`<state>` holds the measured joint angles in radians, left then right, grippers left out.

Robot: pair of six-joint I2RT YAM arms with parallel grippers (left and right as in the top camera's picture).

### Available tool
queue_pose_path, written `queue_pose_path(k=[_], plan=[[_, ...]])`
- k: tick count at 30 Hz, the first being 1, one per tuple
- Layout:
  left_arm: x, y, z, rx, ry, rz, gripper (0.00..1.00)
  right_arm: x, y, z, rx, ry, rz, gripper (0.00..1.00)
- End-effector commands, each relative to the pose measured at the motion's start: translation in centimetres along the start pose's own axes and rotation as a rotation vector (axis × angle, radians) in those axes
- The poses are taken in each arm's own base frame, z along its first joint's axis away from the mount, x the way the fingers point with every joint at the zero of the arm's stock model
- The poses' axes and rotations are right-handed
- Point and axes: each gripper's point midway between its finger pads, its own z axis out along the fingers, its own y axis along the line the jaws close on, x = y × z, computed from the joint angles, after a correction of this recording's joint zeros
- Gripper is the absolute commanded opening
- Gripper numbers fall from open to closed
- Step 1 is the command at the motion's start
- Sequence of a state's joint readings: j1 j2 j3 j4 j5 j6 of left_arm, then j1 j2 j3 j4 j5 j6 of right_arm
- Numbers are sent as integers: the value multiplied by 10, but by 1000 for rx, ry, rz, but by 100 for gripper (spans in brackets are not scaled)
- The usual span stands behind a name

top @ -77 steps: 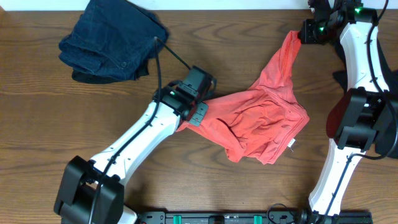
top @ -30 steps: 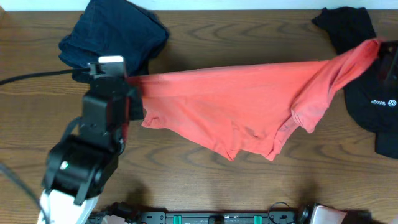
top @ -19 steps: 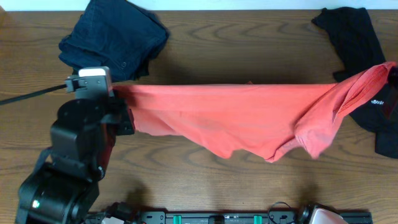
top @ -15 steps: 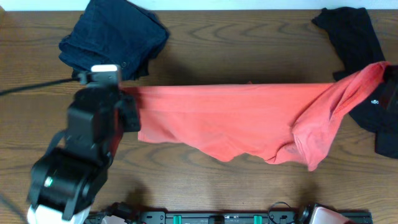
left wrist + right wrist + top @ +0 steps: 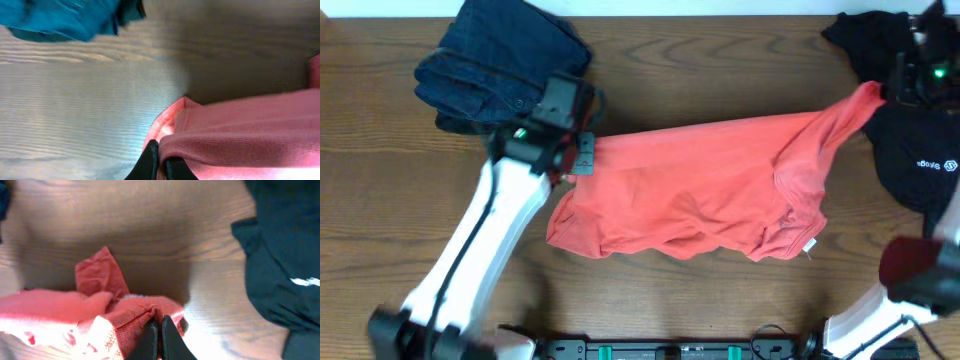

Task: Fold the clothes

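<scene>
The shirt's corner hangs above the table, so my left gripper will next move down, outward and to the right in the overhead view, onto the bare wood, and let go of it.
The coral-red T-shirt (image 5: 690, 185) hangs stretched between my grippers over the middle of the table, wrinkled along its near edge, a small white tag at its lower right. My left gripper (image 5: 582, 152) is shut on the shirt's upper left corner; the left wrist view shows the fingers (image 5: 161, 162) pinching the red fabric (image 5: 240, 130) above the wood. My right gripper (image 5: 880, 92) is shut on the shirt's upper right corner; the right wrist view shows the fingers (image 5: 156, 330) clamped on red cloth (image 5: 100, 315).
A dark navy denim garment (image 5: 505, 65) lies bunched at the back left, close behind my left gripper, and shows in the left wrist view (image 5: 65, 20). A black shirt with a small white logo (image 5: 915, 150) lies at the right edge, under my right arm.
The shirt was slack and bunched; both grippers have moved apart and risen, and the shirt now hangs stretched between them.
</scene>
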<state>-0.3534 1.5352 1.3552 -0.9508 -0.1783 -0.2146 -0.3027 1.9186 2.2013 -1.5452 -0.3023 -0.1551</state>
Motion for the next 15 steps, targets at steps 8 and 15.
queue_pose_path(k=[8,15], plan=[[-6,-25,114,-39,115,43,6,-5,-26,121,-23,199,7,1],[-43,-29,141,-75,-38,34,24,-7,-32,151,-27,222,6,1]])
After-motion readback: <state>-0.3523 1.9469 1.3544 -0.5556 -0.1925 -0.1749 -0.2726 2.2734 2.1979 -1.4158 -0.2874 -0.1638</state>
